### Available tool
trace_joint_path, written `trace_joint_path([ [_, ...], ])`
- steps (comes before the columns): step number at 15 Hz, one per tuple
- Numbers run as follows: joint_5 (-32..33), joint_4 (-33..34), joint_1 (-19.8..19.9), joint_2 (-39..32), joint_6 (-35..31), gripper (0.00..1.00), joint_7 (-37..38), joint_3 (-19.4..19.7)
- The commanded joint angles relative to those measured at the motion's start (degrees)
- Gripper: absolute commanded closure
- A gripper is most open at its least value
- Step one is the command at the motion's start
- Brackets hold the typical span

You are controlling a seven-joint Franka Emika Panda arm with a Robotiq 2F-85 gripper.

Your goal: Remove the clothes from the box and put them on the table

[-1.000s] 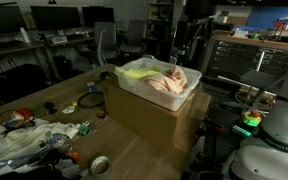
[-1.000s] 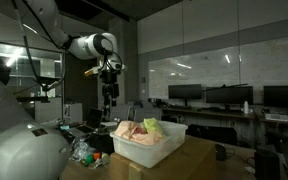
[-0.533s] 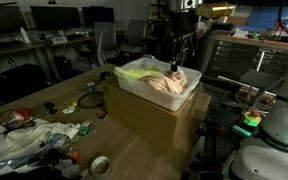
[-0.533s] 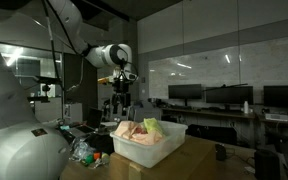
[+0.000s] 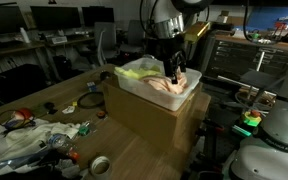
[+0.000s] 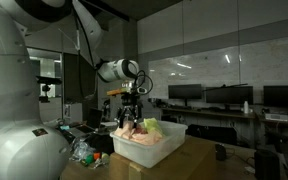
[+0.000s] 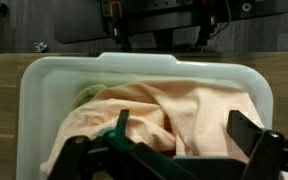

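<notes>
The peach cloth is bunched below the open fingers of my gripper. My gripper will next go down into the white box, turning a little, and close on it.
A white plastic box (image 5: pixel 174 98) stands on a cardboard carton on the wooden table. It holds peach cloth (image 5: pixel 162 85) and yellow-green cloth (image 5: pixel 136 72). It also shows in an exterior view (image 6: pixel 149 146). My gripper (image 5: pixel 172 72) hangs just above the peach cloth, jaws open, nothing between them. In the wrist view the open gripper (image 7: pixel 179 125) straddles the peach cloth (image 7: pixel 174 105), with a bit of green cloth (image 7: pixel 87 95) at the left inside the box (image 7: pixel 44 80).
A cardboard carton (image 5: pixel 149 120) carries the box. Clutter lies on the table's left end: tape roll (image 5: pixel 100 164), bags and small items (image 5: pixel 34 135). Desks with monitors (image 5: pixel 59 18) stand behind. My arm's base (image 5: pixel 274 140) is at right.
The arm has swung over the box and lowered; the gripper has come down from above the box's far edge to just over the peach cloth.
</notes>
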State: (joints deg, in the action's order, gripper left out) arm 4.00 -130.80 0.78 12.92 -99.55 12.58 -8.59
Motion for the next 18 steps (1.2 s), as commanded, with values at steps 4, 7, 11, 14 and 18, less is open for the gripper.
trace_joint_path([
  [4, 3.90, 3.13, -1.22, -5.56, -1.63, 0.00, -8.38, 2.87],
  [7, 3.16, 2.14, -0.99, -5.96, -7.36, 0.00, -10.28, 4.07],
  [11, 2.71, 0.65, -0.87, -6.27, -14.96, 0.00, -13.70, 5.38],
  [14, 3.09, -0.42, -0.91, -6.85, -17.98, 0.00, -16.46, 5.87],
  [18, 3.14, -1.61, -0.85, -8.62, -19.47, 0.00, -20.43, 6.23],
])
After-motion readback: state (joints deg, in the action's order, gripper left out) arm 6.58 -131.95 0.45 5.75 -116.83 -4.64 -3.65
